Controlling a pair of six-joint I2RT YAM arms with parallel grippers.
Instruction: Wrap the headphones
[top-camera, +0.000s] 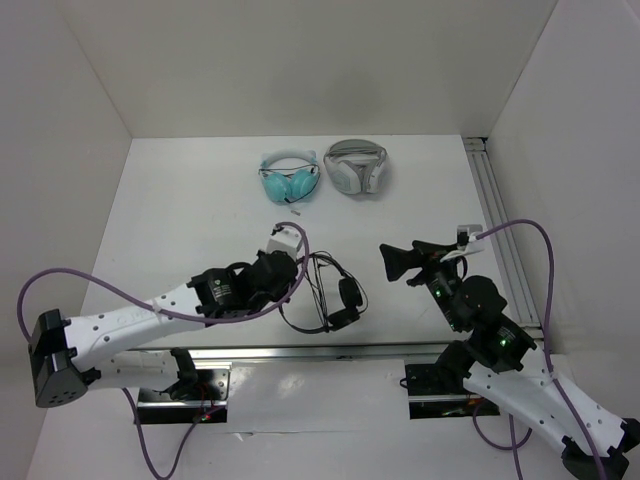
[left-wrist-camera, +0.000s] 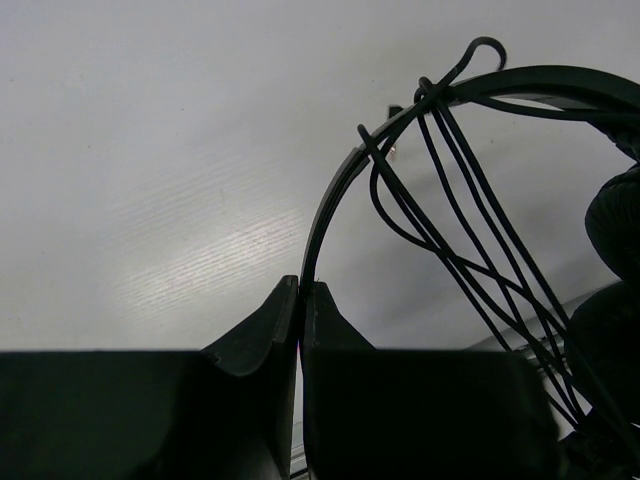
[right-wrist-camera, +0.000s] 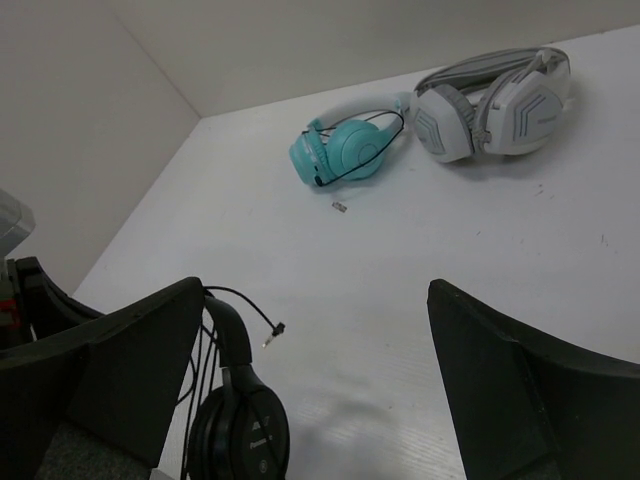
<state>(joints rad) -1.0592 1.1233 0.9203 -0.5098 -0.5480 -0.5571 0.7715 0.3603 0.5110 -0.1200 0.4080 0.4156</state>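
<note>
My left gripper moves outward next, to its right in the top view, to the clear tabletop before the white-grey headphones, then lowers and releases.
The black headphones (top-camera: 342, 293) hang above the table's front part, their thin cable wound in several strands across the headband (left-wrist-camera: 440, 110). My left gripper (top-camera: 296, 270) is shut on the thin headband; in the left wrist view its fingertips (left-wrist-camera: 300, 290) pinch the band's lower end. An earcup (right-wrist-camera: 240, 430) and the cable's plug (right-wrist-camera: 272, 332) show in the right wrist view. My right gripper (top-camera: 395, 262) is open and empty, hovering to the right of the headphones; its jaws stand wide apart (right-wrist-camera: 315, 330).
Teal headphones (top-camera: 289, 181) and bulkier white-grey headphones (top-camera: 356, 166) lie at the back of the table; both also show in the right wrist view, the teal pair (right-wrist-camera: 345, 150) and the white-grey pair (right-wrist-camera: 495, 105). A metal rail (top-camera: 505, 240) runs along the right side.
</note>
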